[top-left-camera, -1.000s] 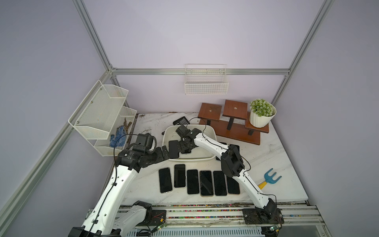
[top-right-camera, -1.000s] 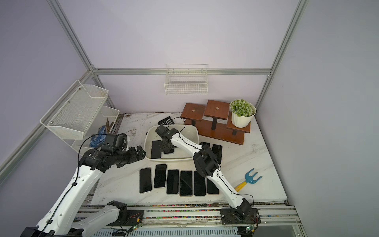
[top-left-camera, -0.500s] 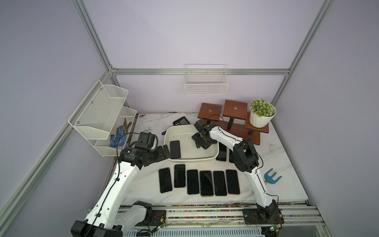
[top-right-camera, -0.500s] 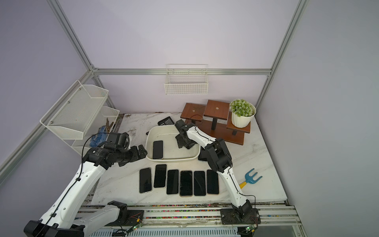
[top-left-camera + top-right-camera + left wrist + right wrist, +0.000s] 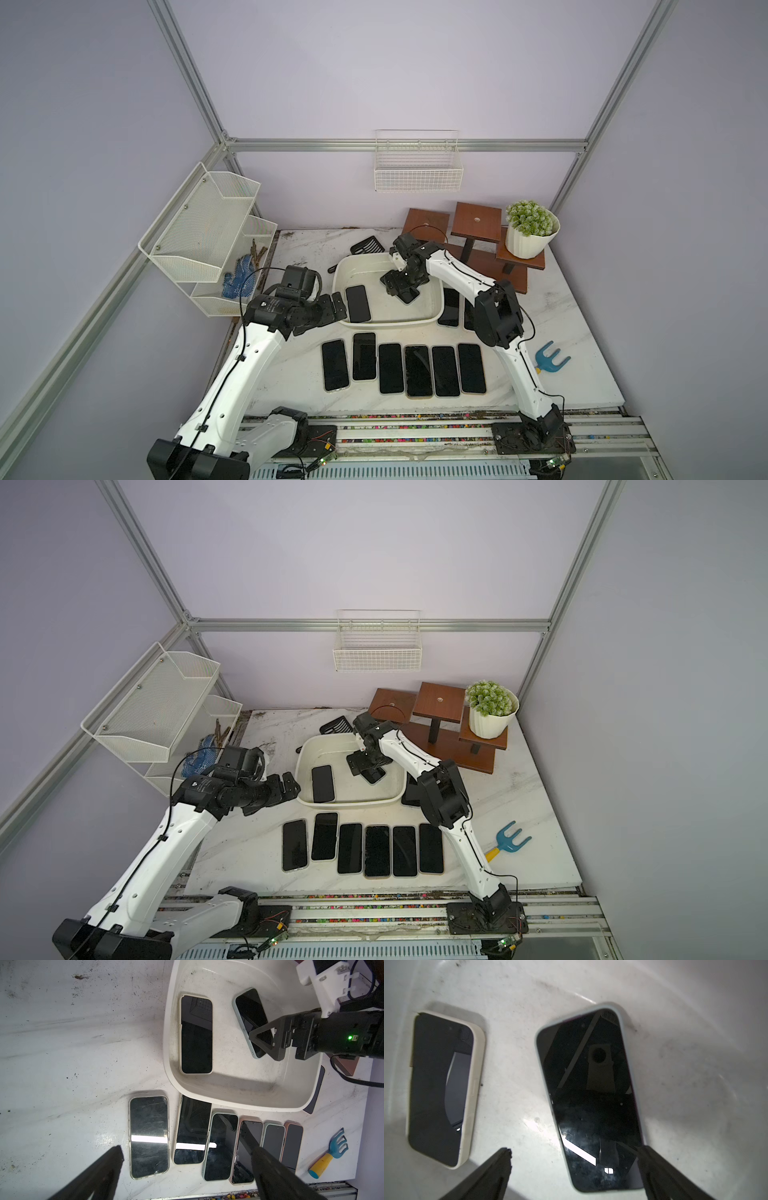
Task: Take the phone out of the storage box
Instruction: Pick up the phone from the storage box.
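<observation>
My right gripper should turn its fingers in line with the pale-blue phone (image 5: pixel 409 295), because the phone lies crooked below it. It will then go down with its fingers on either side of the phone's long edges to close.
The storage box (image 5: pixel 386 322) (image 5: pixel 345 802) is a shallow white tub at mid-table. Two phones lie flat in it. A cream-cased phone (image 5: pixel 358 303) (image 5: pixel 196 1034) (image 5: pixel 440 1088) rests by its left wall. A pale-blue-cased phone (image 5: pixel 409 296) (image 5: pixel 249 1014) (image 5: pixel 591 1095) lies askew near the middle. My right gripper (image 5: pixel 399 286) (image 5: pixel 365 766) (image 5: pixel 574 1151) hangs open inside the box, low over one end of the pale-blue phone, with nothing held. My left gripper (image 5: pixel 336 305) (image 5: pixel 291 787) (image 5: pixel 187 1149) is open and empty just outside the box's left wall.
Several phones (image 5: pixel 403 368) lie in a row in front of the box, and two more (image 5: pixel 451 307) beside its right wall. A blue hand rake (image 5: pixel 550 361) is at the right; a wooden stand (image 5: pixel 473 232) with a plant pot (image 5: pixel 530 230) and a black scoop (image 5: pixel 368 245) behind.
My right arm swung rightward across the box and now sits over the pale-blue-cased phone. The left arm has barely shifted. Both grippers stayed open.
</observation>
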Motion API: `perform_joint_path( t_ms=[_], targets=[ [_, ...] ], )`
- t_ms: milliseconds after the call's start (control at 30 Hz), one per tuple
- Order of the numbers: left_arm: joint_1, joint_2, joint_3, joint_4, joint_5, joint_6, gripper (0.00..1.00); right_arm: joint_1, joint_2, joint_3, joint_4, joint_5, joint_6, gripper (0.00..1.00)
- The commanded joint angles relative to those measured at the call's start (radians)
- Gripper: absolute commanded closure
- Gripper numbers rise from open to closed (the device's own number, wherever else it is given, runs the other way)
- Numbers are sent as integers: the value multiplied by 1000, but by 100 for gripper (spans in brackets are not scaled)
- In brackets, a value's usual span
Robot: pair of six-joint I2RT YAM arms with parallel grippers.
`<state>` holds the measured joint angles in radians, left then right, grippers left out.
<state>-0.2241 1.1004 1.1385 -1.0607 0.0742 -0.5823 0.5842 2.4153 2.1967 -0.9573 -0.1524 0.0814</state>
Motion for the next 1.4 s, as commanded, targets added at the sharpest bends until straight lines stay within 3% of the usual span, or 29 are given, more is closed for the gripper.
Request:
perform_joint_path(
  t_ms=[0, 200, 333, 600, 800, 1033, 1167, 1367],
  targets=[
    [7, 10, -2, 30, 9, 15, 0, -7, 41, 46, 13, -47, -80, 0],
    [8, 16, 3, 16, 10, 18, 0, -7, 66, 67, 22, -54, -167, 0],
    [8, 13, 1, 8, 10, 20, 0, -7, 81, 67, 24, 12, -199, 0],
    [9, 21, -5, 7, 19, 20, 0, -7, 96, 67, 16, 137, -212, 0],
    [9, 32, -4, 15, 24, 19, 0, -4, 100, 71, 26, 153, -210, 0],
    [9, 47, -1, 21, 32, 16, 0, -5, 122, 63, 39, -27, -220, 0],
    [9, 52, 2, 21, 38, 16, 0, 0, 143, 56, 32, -26, -224, 0],
    [9, 53, 1, 19, 45, 16, 0, 22, 153, 16, 14, 121, -259, 2]
  ],
)
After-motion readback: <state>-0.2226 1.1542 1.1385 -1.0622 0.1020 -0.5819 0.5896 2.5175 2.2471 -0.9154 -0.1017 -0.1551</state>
